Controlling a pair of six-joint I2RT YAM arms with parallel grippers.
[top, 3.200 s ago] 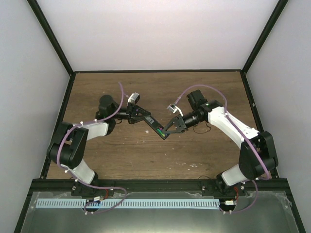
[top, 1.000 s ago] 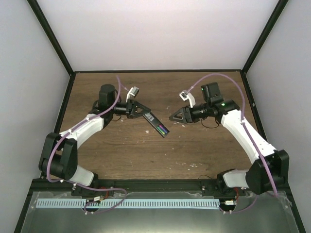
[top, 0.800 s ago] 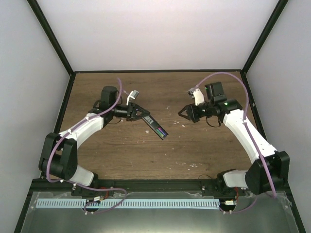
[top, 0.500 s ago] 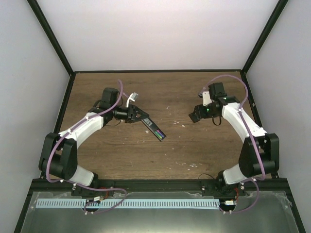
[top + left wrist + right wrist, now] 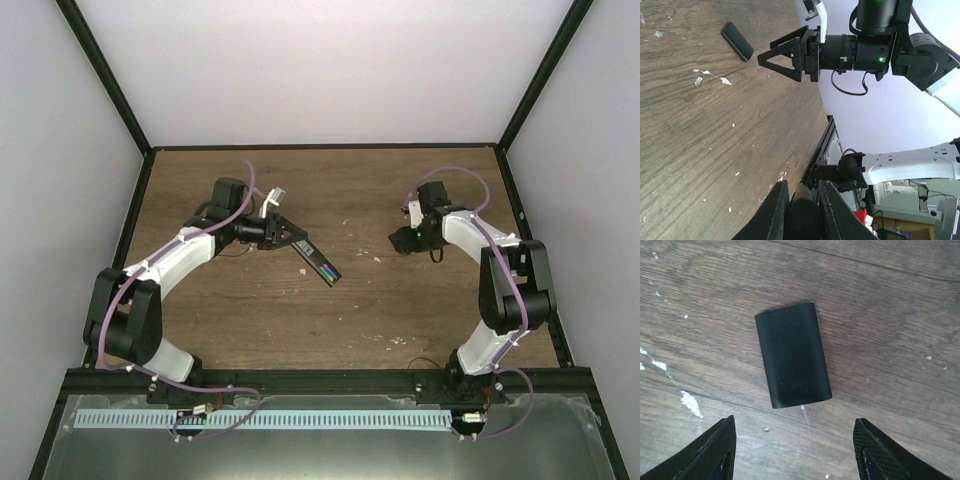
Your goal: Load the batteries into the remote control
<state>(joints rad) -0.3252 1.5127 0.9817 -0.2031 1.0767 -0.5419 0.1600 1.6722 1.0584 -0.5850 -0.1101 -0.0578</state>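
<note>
The black battery cover lies flat just ahead of the open fingers, so my right gripper should go down onto its nearest end (image 5: 799, 388), fingers astride the long edges.
My left gripper (image 5: 297, 240) is shut on one end of the black remote control (image 5: 320, 263) and holds it slanting over the table. The green and purple batteries (image 5: 328, 270) lie side by side in its open compartment at the free end. In the left wrist view the fingers (image 5: 777, 212) clamp the remote's dark end (image 5: 802, 217). My right gripper (image 5: 399, 240) is open and empty, pointing down over a small black battery cover (image 5: 792, 361) lying flat on the wood. The cover lies just ahead of the open fingers (image 5: 715, 450). It also shows in the left wrist view (image 5: 737, 41).
The wooden table (image 5: 400, 310) has white scuff marks (image 5: 687, 402) near the cover. A black frame rail (image 5: 320, 378) runs along the near edge, and white walls enclose the other sides. The right gripper (image 5: 785, 57) shows in the left wrist view, above the table.
My right gripper has left the remote, swung right and back, and turned down over the battery cover. My left gripper still holds the remote and has shifted only slightly.
</note>
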